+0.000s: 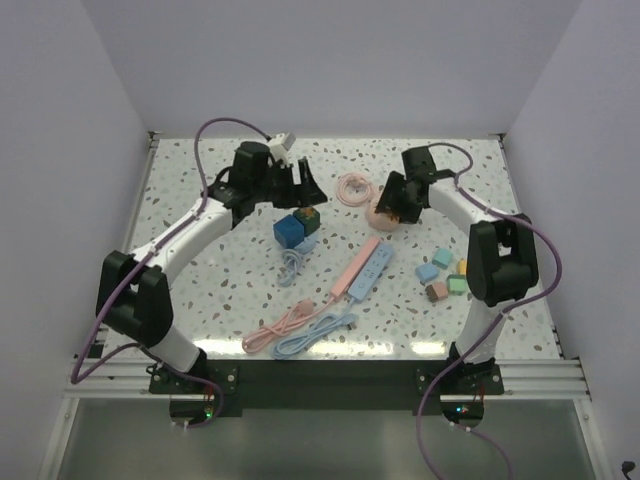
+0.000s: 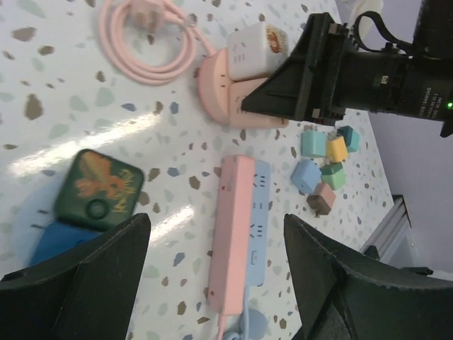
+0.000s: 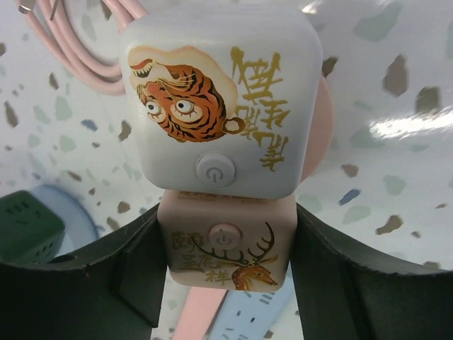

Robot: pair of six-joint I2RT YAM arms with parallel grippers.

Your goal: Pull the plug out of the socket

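Note:
I will pull the plug off the socket point(image 1: 383, 218) next with my right gripper. I will then move it to the small cubes, to its right in the top view, and let go of the plug there.
A round pink socket point(image 1: 383, 218) lies right of the table's centre with two cube plugs on it. In the right wrist view these are a white cube plug with a tiger point(image 3: 219, 106) and a pink cube plug with a deer point(image 3: 226, 248); the socket's rim point(image 3: 322, 120) shows behind them. My right gripper point(image 3: 226, 241) is shut on the pink deer plug, one finger against each side; it also shows in the top view point(image 1: 392, 205). My left gripper point(image 1: 298, 188) hovers open and empty over the table point(image 2: 216, 227), apart from the socket point(image 2: 212, 92).
A green cube point(image 1: 307, 217) and a blue cube point(image 1: 290, 232) sit side by side on a round blue socket under the left gripper. A pink power strip point(image 1: 356, 270) and a blue one point(image 1: 373, 266) lie in the middle, their cables point(image 1: 300, 330) coiled in front. Several small cubes point(image 1: 443, 275) lie right. A coiled pink cable point(image 1: 353, 187) lies behind the socket.

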